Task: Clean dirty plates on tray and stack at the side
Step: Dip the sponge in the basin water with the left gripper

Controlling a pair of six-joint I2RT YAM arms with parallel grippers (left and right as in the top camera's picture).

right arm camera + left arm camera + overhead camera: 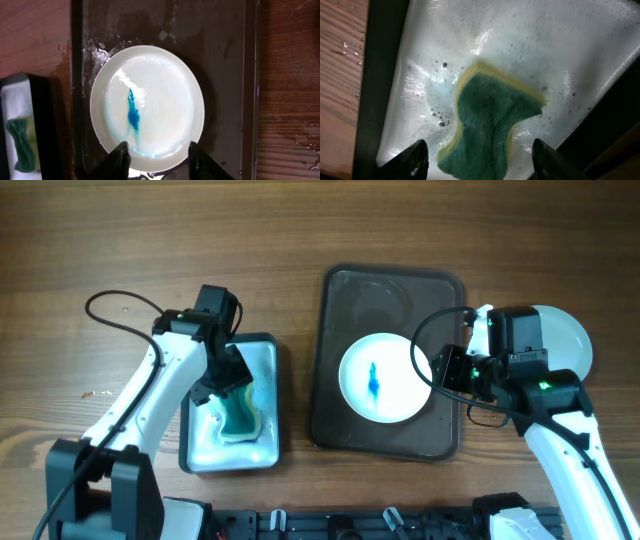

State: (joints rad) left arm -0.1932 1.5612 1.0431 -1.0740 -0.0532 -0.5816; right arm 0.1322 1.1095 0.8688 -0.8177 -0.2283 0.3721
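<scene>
I will next move my left gripper down into the basin (545, 45) onto the sponge's narrow middle (485, 125) and close it, because the sponge is still below its two open fingers.
A white plate (385, 377) with a blue smear lies on the dark tray (345, 300); it also shows in the right wrist view (150, 100). My right gripper (156, 161) is open, its fingers over the plate's near rim, and it holds nothing. A green and yellow sponge (487, 120) lies in soapy water in the white basin (545, 45); it shows from overhead too (240, 412). My left gripper (477, 160) is open just above the sponge, one finger on each side. A clean white plate (572, 340) lies on the table right of the tray, partly hidden by my right arm.
The basin (262, 452) sits left of the tray, with a strip of wooden table between them. Water drops lie on the wood beside the basin (345, 47) and right of the tray (305, 140). The tray floor is wet.
</scene>
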